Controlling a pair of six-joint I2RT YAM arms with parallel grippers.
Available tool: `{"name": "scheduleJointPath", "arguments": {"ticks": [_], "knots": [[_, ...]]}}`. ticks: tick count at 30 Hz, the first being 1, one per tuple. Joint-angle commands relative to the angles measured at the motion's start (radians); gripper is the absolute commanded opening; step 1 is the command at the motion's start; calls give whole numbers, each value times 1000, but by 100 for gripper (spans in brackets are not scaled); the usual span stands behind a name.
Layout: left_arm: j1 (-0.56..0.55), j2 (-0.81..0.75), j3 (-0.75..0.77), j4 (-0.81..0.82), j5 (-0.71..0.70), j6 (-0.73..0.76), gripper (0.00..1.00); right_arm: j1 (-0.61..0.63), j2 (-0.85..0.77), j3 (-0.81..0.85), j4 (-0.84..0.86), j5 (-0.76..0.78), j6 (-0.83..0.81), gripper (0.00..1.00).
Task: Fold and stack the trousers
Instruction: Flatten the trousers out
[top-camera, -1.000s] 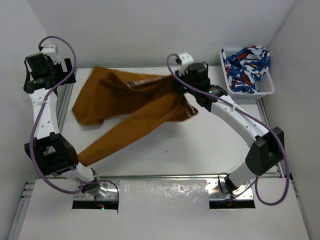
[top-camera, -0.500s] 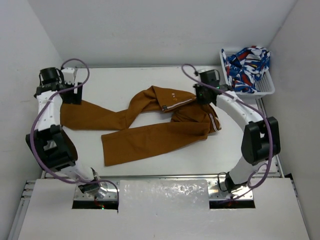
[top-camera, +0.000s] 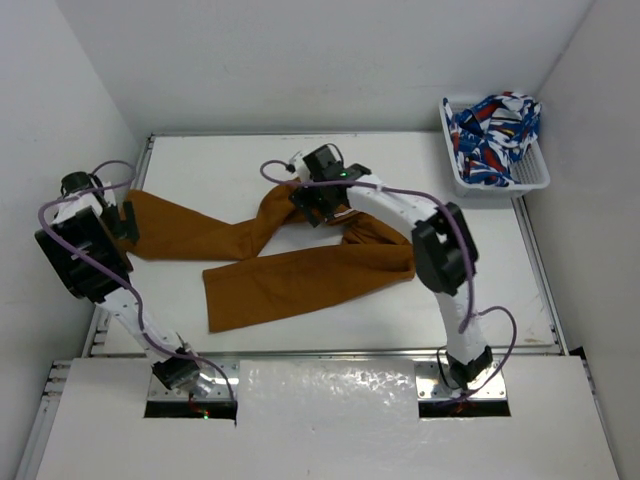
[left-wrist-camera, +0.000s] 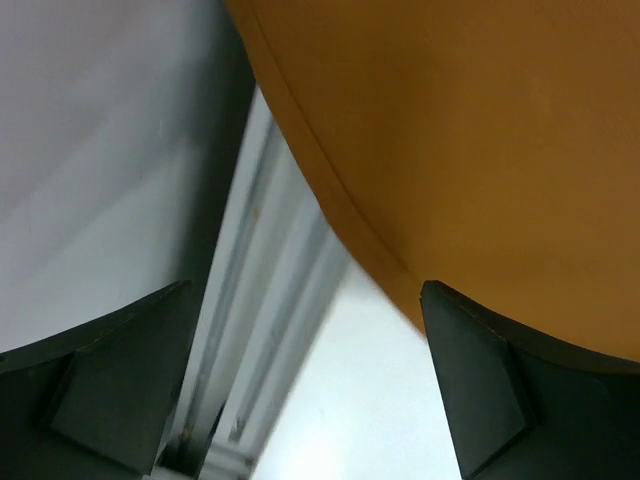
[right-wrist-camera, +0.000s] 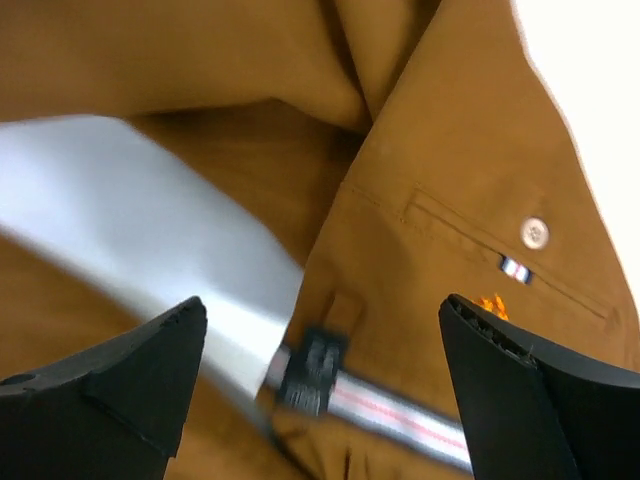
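Observation:
I should bring my right gripper down onto the folded edge of the trousers next to the striped waistband, because that edge is below, between its open fingers.
The mustard-brown trousers (top-camera: 300, 270) lie spread on the white table. One leg runs left to the table's edge, the other points to the near left. My left gripper (top-camera: 124, 220) hovers open at the end of the left leg. In the left wrist view the gripper (left-wrist-camera: 305, 390) holds nothing, and the cloth (left-wrist-camera: 480, 150) lies just ahead of its fingers. My right gripper (top-camera: 312, 200) hangs open over the waist. Below it, in the right wrist view (right-wrist-camera: 320, 380), are the striped waistband (right-wrist-camera: 400, 415) and a pocket button (right-wrist-camera: 535, 232).
A white basket (top-camera: 530, 182) at the back right holds a blue-red-white patterned cloth (top-camera: 492, 125). A metal rail (left-wrist-camera: 270, 300) runs along the table's left edge under my left gripper. White walls close in the left, back and right sides.
The trousers, held up by my right gripper a second ago, now lie spread on the table. My right gripper has opened and swung left over the waist. My left arm has dropped to the left edge.

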Motion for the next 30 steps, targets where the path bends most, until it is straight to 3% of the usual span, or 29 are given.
{"name": "scheduleJointPath", "arguments": {"ticks": [1, 3, 5, 6, 8, 9, 10, 11, 12, 14, 18, 21, 26, 30], "knots": [[-17, 62, 73, 48, 11, -50, 94, 0, 150, 145, -172, 160, -70, 92], [-19, 131, 95, 41, 34, -56, 97, 0, 203, 245, -241, 220, -72, 87], [-22, 193, 107, 16, 41, -57, 97, 0, 203, 233, -229, 280, -61, 76], [-25, 202, 102, 13, 41, -53, 96, 0, 197, 233, -228, 291, -58, 59], [-42, 193, 46, 42, 45, -38, 93, 0, 176, 246, -225, 340, -60, 39], [-51, 181, 23, 59, 62, -16, 84, 0, 165, 249, -222, 358, -67, 29], [-66, 161, -15, 86, 62, -7, 76, 0, 151, 255, -215, 384, -84, 11], [-71, 155, -26, 94, 64, -1, 62, -2, 136, 260, -208, 396, -92, 3], [-74, 152, -30, 97, 77, 4, 36, -2, 102, 268, -194, 412, -96, 0], [-76, 153, -16, 93, 93, -2, 1, -8, 62, 312, -185, 441, -109, 0], [-72, 120, 1, 99, 82, 10, 0, -29, -146, 334, -108, 467, -170, 0], [-54, 55, 30, 108, 73, 35, 0, -60, -331, 234, -47, 458, -216, 0], [-42, -55, 121, 38, 77, 73, 0, -193, -586, 7, 11, 389, -104, 0], [-52, -153, 222, -31, 149, 117, 0, -261, -798, -122, 140, 439, -106, 0]]}}
